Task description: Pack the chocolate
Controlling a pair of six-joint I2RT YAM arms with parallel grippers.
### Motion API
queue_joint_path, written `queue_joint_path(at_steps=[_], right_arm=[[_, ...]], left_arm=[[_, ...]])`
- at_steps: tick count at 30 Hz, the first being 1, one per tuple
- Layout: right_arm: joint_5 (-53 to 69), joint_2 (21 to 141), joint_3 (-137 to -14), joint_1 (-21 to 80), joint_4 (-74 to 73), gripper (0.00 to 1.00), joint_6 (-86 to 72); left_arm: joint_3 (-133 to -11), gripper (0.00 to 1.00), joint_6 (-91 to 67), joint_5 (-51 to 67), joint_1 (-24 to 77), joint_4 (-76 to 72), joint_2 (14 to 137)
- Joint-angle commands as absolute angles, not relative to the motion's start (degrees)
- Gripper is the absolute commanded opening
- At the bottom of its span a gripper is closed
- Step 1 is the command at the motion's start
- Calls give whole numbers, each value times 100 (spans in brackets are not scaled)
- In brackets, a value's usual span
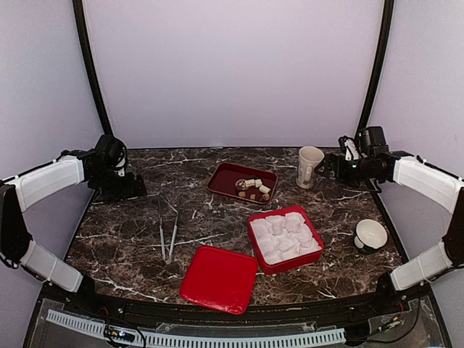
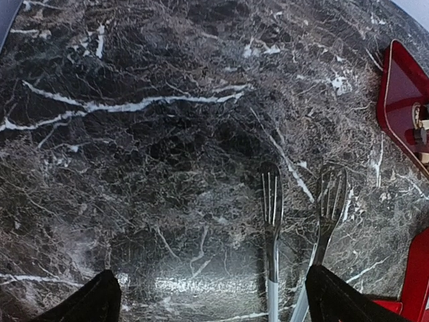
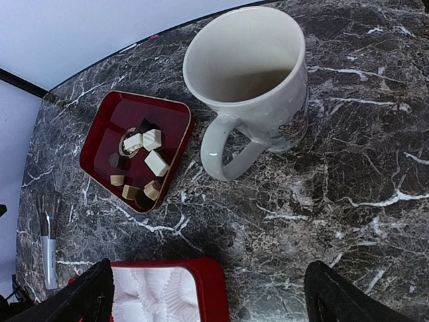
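The tongs (image 1: 168, 232) are below my left gripper and to its right in the top view, so I will lower it that way next, onto the tongs' arm nearer the tray.
Several small chocolates (image 1: 252, 188), dark brown, tan and cream-white, lie in a dark red tray (image 1: 226, 175) at the table's middle back; they also show in the right wrist view (image 3: 143, 166). A red box (image 1: 309, 257) holds white crinkled paper cups (image 1: 284, 233). Metal tongs (image 1: 168, 232) lie left of the box, their tips in the left wrist view (image 2: 271, 201). My left gripper (image 1: 129, 190) is open and empty at the far left, its fingertips (image 2: 94, 303) wide apart. My right gripper (image 1: 330, 168) is open and empty beside the cream mug (image 1: 309, 167).
A red lid (image 1: 220, 279) lies flat at the front middle. A small white bowl (image 1: 370, 235) with a dark outside stands at the right. The mug (image 3: 251, 87) stands upright and empty, handle toward the box (image 3: 214, 288).
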State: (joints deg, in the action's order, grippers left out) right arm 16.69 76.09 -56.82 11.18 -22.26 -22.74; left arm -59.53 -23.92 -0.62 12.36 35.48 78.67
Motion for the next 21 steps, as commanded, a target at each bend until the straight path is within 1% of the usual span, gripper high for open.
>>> queue_joint_path(at_steps=[1, 7, 12, 21], right_arm=[[1591, 7875, -6126, 1174, -2283, 99, -2087], [1808, 8246, -6517, 1168, -2458, 99, -1942], [1983, 8489, -6771, 1172, -2641, 99, -1843], [2417, 8706, -6714, 1181, -2636, 99, -1800]], left_arm=[[-5998, 99, -2515, 249, 1227, 3735, 8207], [-6419, 99, -2402, 550, 1523, 4012, 8692], [-7275, 98, -2400, 626, 1859, 4634, 9350], [-8512, 80, -2716, 750, 2433, 5117, 10543]])
